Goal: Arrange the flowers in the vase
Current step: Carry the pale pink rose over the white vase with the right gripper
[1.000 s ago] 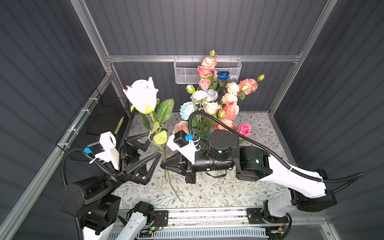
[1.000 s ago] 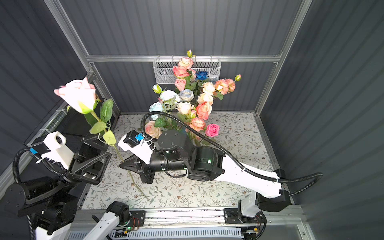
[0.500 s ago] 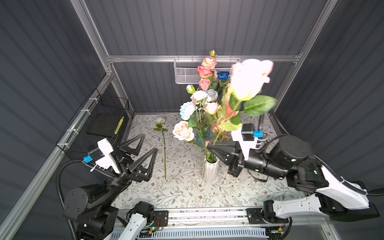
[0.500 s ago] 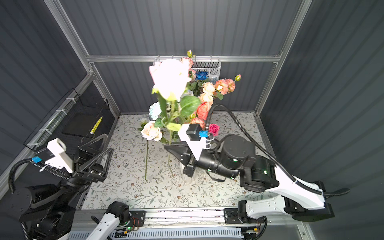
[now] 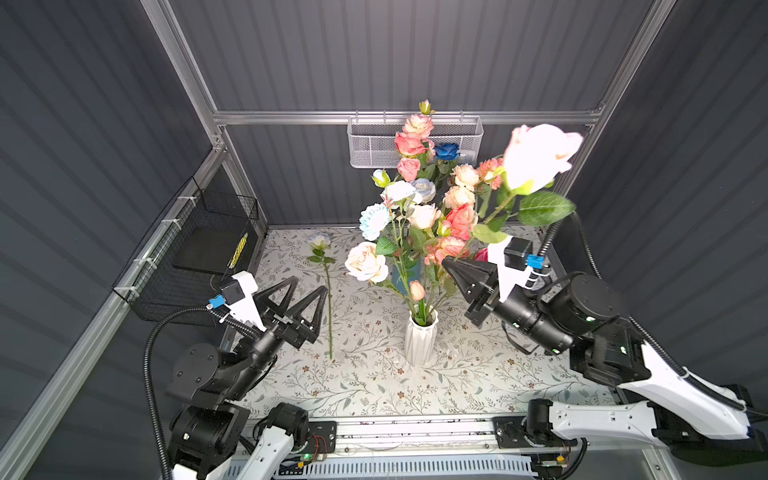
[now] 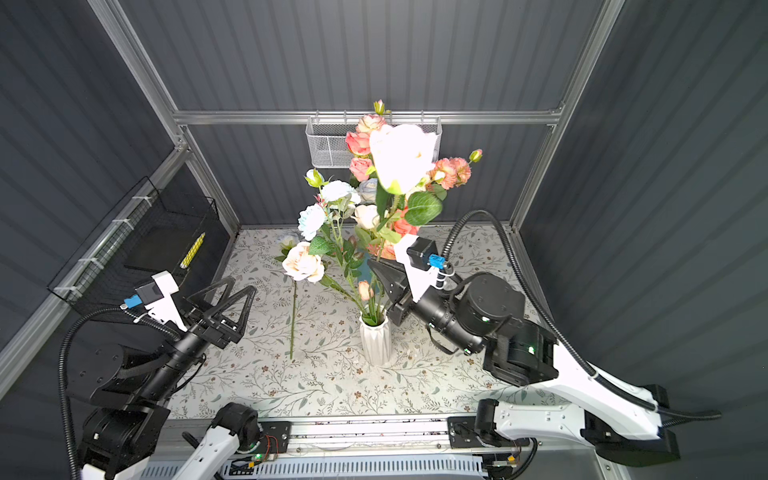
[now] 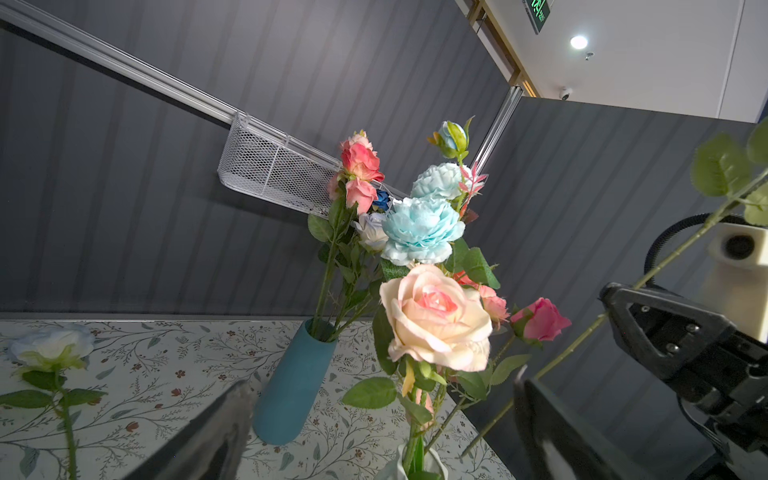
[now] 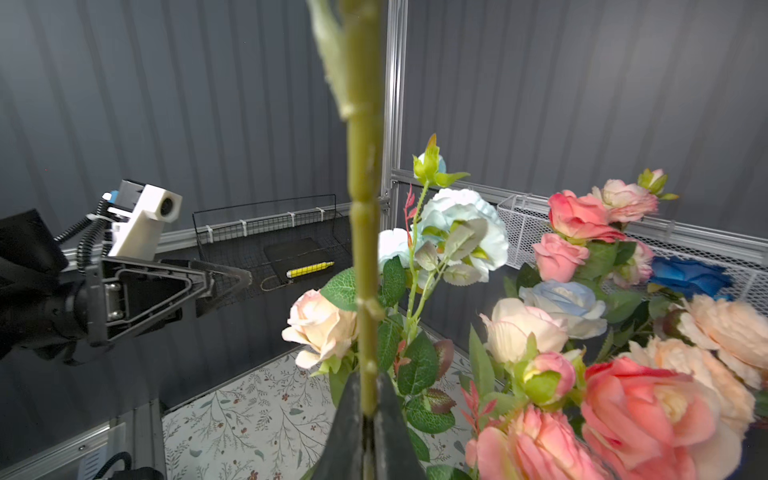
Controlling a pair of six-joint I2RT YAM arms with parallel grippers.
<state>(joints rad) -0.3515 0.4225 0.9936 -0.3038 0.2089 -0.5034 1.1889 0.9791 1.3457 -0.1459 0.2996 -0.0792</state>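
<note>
The lower end of the pink rose's stem hangs beside the white vase's opening (image 5: 423, 317), so the robot's right gripper will next move in and down toward that opening and release the stem inside.
My right gripper (image 5: 451, 266) (image 6: 374, 266) (image 8: 365, 384) is shut on the green stem (image 8: 363, 249) of a pale pink rose (image 5: 540, 158) (image 6: 401, 158). It holds the rose high, right of the bouquet. The stem's lower end (image 7: 490, 428) hangs near the mouth of the white vase (image 5: 420, 340) (image 6: 375, 338), which holds several flowers. A white rose (image 5: 319, 241) lies on the table, its stem (image 6: 293, 316) pointing forward. My left gripper (image 5: 308, 286) (image 6: 242, 284) (image 7: 382, 380) is open and empty, just left of that stem.
A blue vase (image 7: 295, 386) with more flowers stands behind the white one. A white mesh basket (image 5: 374, 143) hangs on the back wall. A black wire basket (image 5: 199, 249) is fixed to the left wall. The arms' rail (image 5: 415, 428) runs along the front edge.
My right gripper has swung from the left of the table to the right of the vases, carrying the pale pink rose. The left arm has moved down and a little to the right, still open.
</note>
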